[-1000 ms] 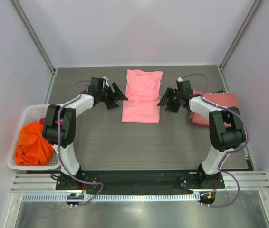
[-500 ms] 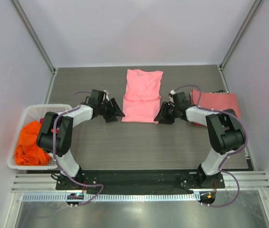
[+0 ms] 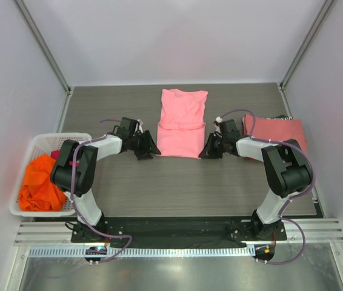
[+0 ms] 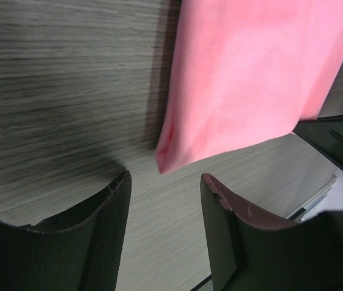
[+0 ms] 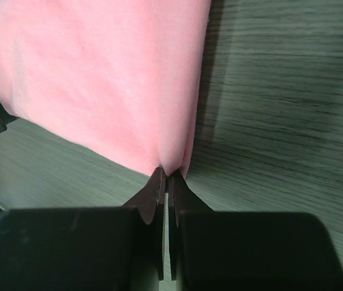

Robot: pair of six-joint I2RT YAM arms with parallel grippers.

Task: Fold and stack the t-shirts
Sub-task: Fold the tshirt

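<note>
The shirt's far end [image 3: 199, 96] lies outward of my right gripper and is still uncovered. My right gripper will next raise the shirt's near edge, carry it outward over that far end, and release it from above so that it drops there.
A light pink t-shirt [image 3: 182, 124] lies partly folded at the table's middle back. My left gripper [image 3: 151, 148] sits low at its near left corner. In the left wrist view that gripper [image 4: 165, 179] is open, and the shirt's corner [image 4: 166, 159] lies just past the fingertips, not between them. My right gripper [image 3: 207, 149] is at the near right corner. In the right wrist view its jaws [image 5: 166, 173] are shut, pinching the pink shirt's [image 5: 99, 79] hem. A folded salmon-red t-shirt [image 3: 280, 130] lies at the right. An orange t-shirt [image 3: 40, 185] is bunched in the basket.
A white lattice basket [image 3: 38, 140] stands at the left table edge, with a bit of magenta cloth [image 3: 55, 156] beside the orange shirt. The right arm's elbow [image 3: 283, 167] overlaps the near part of the salmon-red shirt. Grey walls close the back and sides.
Both grippers have come down and nearer, to the pink shirt's near corners. The right jaws have closed on the right corner. The left jaws have narrowed.
</note>
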